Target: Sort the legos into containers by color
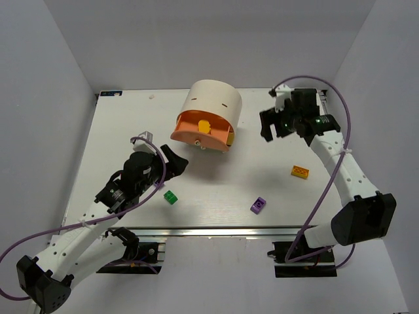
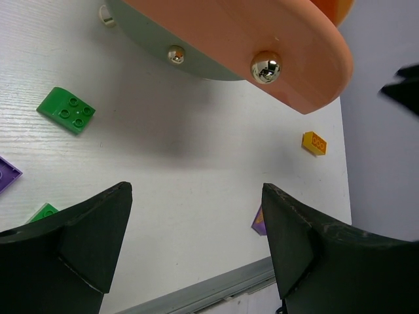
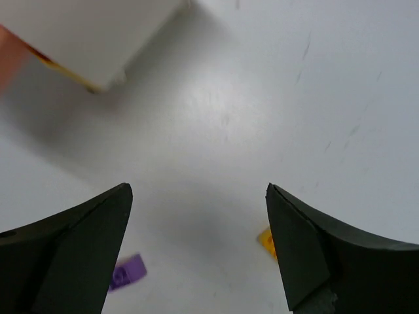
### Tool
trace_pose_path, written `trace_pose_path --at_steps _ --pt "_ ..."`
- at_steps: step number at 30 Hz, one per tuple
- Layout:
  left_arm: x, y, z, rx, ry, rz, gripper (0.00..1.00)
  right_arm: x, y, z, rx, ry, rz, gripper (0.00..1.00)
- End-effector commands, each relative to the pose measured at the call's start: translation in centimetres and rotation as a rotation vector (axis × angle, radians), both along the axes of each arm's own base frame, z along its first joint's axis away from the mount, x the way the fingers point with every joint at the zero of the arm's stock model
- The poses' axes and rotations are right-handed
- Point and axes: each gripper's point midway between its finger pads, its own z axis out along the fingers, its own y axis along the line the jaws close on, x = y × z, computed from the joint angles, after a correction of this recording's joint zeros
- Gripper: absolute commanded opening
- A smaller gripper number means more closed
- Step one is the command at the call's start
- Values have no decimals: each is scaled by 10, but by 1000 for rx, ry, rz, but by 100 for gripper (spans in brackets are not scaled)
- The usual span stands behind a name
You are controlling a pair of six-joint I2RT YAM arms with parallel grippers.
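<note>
My right gripper moves down, back and to the right in the top view onto the orange-yellow lego (image 1: 300, 171) next, since it lies on the tabletop outside the drawer (image 1: 196, 136).
The cream drum cabinet (image 1: 211, 101) stands at the table's back centre. Its orange drawer (image 1: 196, 136) is pulled open with a yellow lego (image 1: 204, 125) inside. In the left wrist view the drawer front (image 2: 275, 33) shows a round knob (image 2: 266, 67). A green lego (image 1: 171, 197), a purple lego (image 1: 258, 205) and an orange-yellow lego (image 1: 300, 171) lie on the table. My left gripper (image 1: 177, 163) (image 2: 196, 242) is open and empty, just front-left of the drawer. My right gripper (image 1: 268, 123) (image 3: 200, 242) is open and empty, right of the drum.
The left wrist view shows two green legos (image 2: 66, 110) (image 2: 42, 212), a purple one (image 2: 5, 175) at the left edge, and a second knob (image 2: 175, 55) under the drawer. The table's metal front edge (image 1: 216, 231) runs in front of the legos. White walls enclose the table.
</note>
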Motion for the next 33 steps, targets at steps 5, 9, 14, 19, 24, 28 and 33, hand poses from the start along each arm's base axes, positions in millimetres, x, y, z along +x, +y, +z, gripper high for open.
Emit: trace_pose_path --at_steps 5,9,14,19,24,28,33 --pt "0 -7 0 -32 -24 -33 90 -78 -68 -109 -239 349 62 89" --pt "-1 -9 -6 -36 -13 -47 90 -89 -99 -143 -367 314 228 89" --pt "-3 -10 -6 -38 -13 -51 90 -65 -127 -169 -440 341 275 89" --pt "-4 -8 -8 -53 -9 -36 90 -36 -146 -188 -456 351 291 89" --pt "-7 -6 -12 -54 -1 -27 90 -18 -157 -205 -486 349 321 86" --pt "-8 -4 -12 -49 8 -19 90 -10 -159 -216 -460 379 333 78" --pt "-8 -3 -13 -45 11 -17 90 -15 -158 -223 -447 410 387 62"
